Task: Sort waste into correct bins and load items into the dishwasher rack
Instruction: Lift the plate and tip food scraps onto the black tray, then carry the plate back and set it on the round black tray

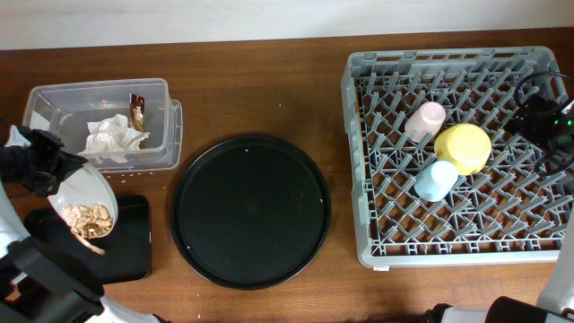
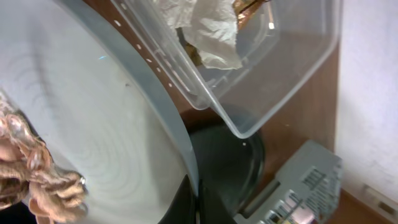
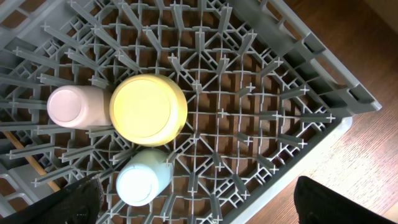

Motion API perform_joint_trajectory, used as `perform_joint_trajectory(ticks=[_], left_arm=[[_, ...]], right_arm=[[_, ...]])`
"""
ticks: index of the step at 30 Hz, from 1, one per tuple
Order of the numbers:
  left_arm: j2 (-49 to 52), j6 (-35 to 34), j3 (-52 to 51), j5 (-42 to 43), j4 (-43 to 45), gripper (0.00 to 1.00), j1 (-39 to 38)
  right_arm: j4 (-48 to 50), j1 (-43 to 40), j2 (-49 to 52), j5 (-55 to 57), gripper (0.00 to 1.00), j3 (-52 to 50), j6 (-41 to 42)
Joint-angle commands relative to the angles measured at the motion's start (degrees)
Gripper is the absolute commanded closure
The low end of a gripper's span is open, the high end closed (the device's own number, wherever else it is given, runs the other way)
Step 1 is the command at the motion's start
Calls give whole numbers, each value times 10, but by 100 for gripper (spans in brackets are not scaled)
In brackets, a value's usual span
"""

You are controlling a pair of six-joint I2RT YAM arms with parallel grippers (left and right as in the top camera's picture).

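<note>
The scraps come off the plate next as my left gripper tips it. The plate then goes right in the overhead view over the empty round tray, down and free.
My left gripper is shut on the rim of the round pale grey plate, which is tilted over the flat black tray. Beige-brown food scraps lie at the plate's low end. In the left wrist view the jaws pinch the plate edge, with the scraps at the left. The clear tub holds white tissue and a brown-gold wrapper. The grey rack holds the pink cup, yellow bowl and light-blue cup. My right gripper is open above the rack.
A large round black tray lies in the middle between the bins and the rack. The clear tub stands just behind the tilted plate. In the right wrist view the rack's near corner meets the brown table.
</note>
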Motion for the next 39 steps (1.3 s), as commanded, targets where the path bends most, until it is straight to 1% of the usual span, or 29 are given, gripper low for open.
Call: perform_joint_trajectory(ticks=[1,3,5,7,8,9,10,13,14,15,16,17,19,20,21,22,23,24,26,29,30,31,33,34,35,36,37,38,39], left_arm=[[-13,46,-27,107,-2,99,20],[-13,52,-53,128,-2,99,25],[-13,90,-69,173,-7,99,26],[-13,91,-70,177,-28,99,39],[-13,121,-70,212,-46,99,55],[-13,123,-70,223,-61,99,67],[-13,141,-70,244,-76,99,81],[-13,209,-70,321,-89,99,134],[-13,208,-70,321,-85,99,153],[-13,224,-70,327,-108,99,165],[-13,243,-70,335,-109,99,181],[-13,282,-70,362,-132,99,189],[-13,307,-71,393,-132,99,190],[-13,298,-71,388,-104,99,190],[-13,322,-71,405,-151,99,190],[-13,334,-71,414,-124,99,190],[-13,339,-71,405,-170,99,189],[-13,363,-71,406,-211,99,188],[-25,364,-71,386,-210,99,168],[-62,357,-71,368,-210,99,94],[-75,329,-71,342,-210,99,63],[-90,307,-71,313,-210,99,15],[-106,306,-71,263,-207,99,-105],[-106,290,-71,218,-200,99,-169],[-106,235,-72,162,-159,99,-273],[-106,187,-72,128,-119,99,-341],[-106,123,-72,66,-70,99,-419],[-104,29,-72,-49,-24,99,-506],[-98,-50,-72,-169,6,99,-593]], right_arm=[[0,-1,4,3,1,1,5],[0,-1,4,3,1,1,5],[0,-1,4,3,2,1,5],[0,-1,4,3,1,1,5],[0,-1,4,3,1,1,5],[1,-1,4,3,1,1,5],[0,-1,4,3,1,1,5],[0,-1,4,3,1,1,5],[0,-1,4,3,1,1,5],[0,-1,4,3,1,1,5],[0,-1,4,3,1,1,5],[0,-1,4,3,1,1,5],[0,-1,4,3,1,1,5],[0,-1,4,3,1,1,5],[0,-1,4,3,1,1,5],[0,-1,4,3,1,1,5],[0,-1,4,3,1,1,5],[0,-1,4,3,1,1,5],[0,-1,4,3,1,1,5],[0,-1,4,3,1,1,5],[0,-1,4,3,1,1,5],[0,-1,4,3,1,1,5],[1,-1,4,3,1,1,5],[0,-1,4,3,1,1,5],[0,-1,4,3,1,1,5],[0,-1,4,3,1,1,5],[0,-1,4,3,1,1,5],[0,-1,4,3,1,1,5],[0,-1,4,3,1,1,5]])
